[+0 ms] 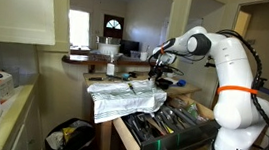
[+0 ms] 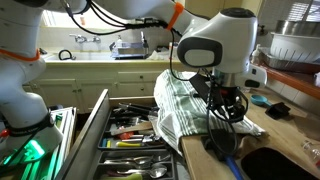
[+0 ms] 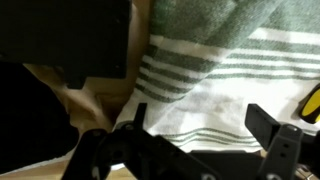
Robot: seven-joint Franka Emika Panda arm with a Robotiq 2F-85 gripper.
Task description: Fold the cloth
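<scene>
Next, my gripper moves down toward the left in the wrist view onto the cloth's striped edge (image 3: 141, 98), since that edge lies off-center below the gripper's wide-open fingers.
The cloth (image 1: 122, 96) is pale grey-white with darker stripes. It lies rumpled on the counter corner and hangs over the edge above the open drawer, in both exterior views (image 2: 178, 108). My gripper (image 1: 161, 76) hovers over the cloth's far end on the counter, pointing down (image 2: 226, 103). In the wrist view the cloth (image 3: 215, 95) fills the right part of the frame, with green stripes and a folded layer at the top. The gripper (image 3: 200, 128) has its two fingers wide apart just above the cloth, with nothing pinched between them.
An open drawer (image 2: 100, 120) full of cutlery and tools (image 2: 135, 150) stands below the cloth; it also shows in an exterior view (image 1: 126, 135). A wooden counter (image 2: 265, 135) carries a blue object (image 2: 260, 100) and a dark item (image 2: 277, 110). A bin (image 1: 67, 138) sits on the floor.
</scene>
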